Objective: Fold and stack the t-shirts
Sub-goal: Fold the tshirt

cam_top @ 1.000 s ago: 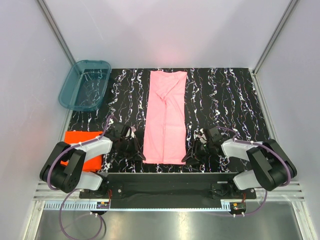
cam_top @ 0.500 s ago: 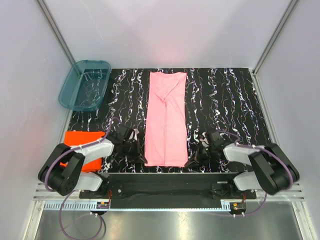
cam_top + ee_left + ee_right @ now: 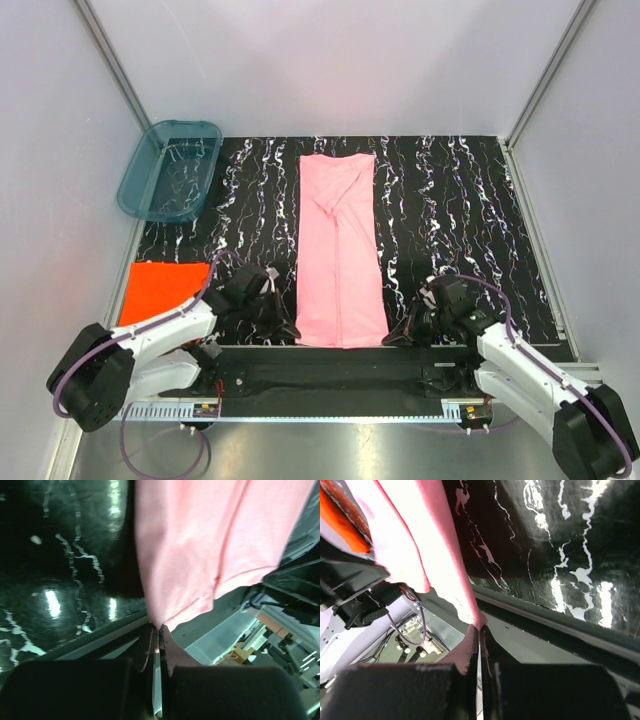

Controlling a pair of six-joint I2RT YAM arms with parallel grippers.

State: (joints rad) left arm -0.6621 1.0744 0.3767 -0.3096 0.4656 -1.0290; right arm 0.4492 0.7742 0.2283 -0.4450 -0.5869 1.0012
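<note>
My left gripper carries the hem corner outward above the t-shirt onto the t-shirt's far half (image 3: pixel 308 215) next. It then releases the corner there, because the t-shirt still lies full length.
The light pink t-shirt (image 3: pixel 337 250) lies folded into a long narrow strip down the middle of the black marbled table, its near hem lifted at the front edge. My left gripper (image 3: pixel 290 328) is shut on the hem's left corner; the pinch shows in the left wrist view (image 3: pixel 159 626), with pink cloth (image 3: pixel 200 540) hanging above it. My right gripper (image 3: pixel 390 338) is shut on the hem's right corner, which shows in the right wrist view (image 3: pixel 479 626). The orange-red t-shirt (image 3: pixel 160 290) lies folded flat at the near left, and an edge of it shows in the right wrist view (image 3: pixel 342 522).
A teal see-through tub (image 3: pixel 170 168) stands at the far left corner, on the black marbled table. Grey walls close in the sides and back. The black base rail (image 3: pixel 330 365) runs along the table's near edge, right under both grippers.
Both grippers have pulled back toward the near edge with the pink shirt's hem corners, dragging the shirt slightly nearer. The arms have risen slightly, uncovering more of the orange-red shirt.
</note>
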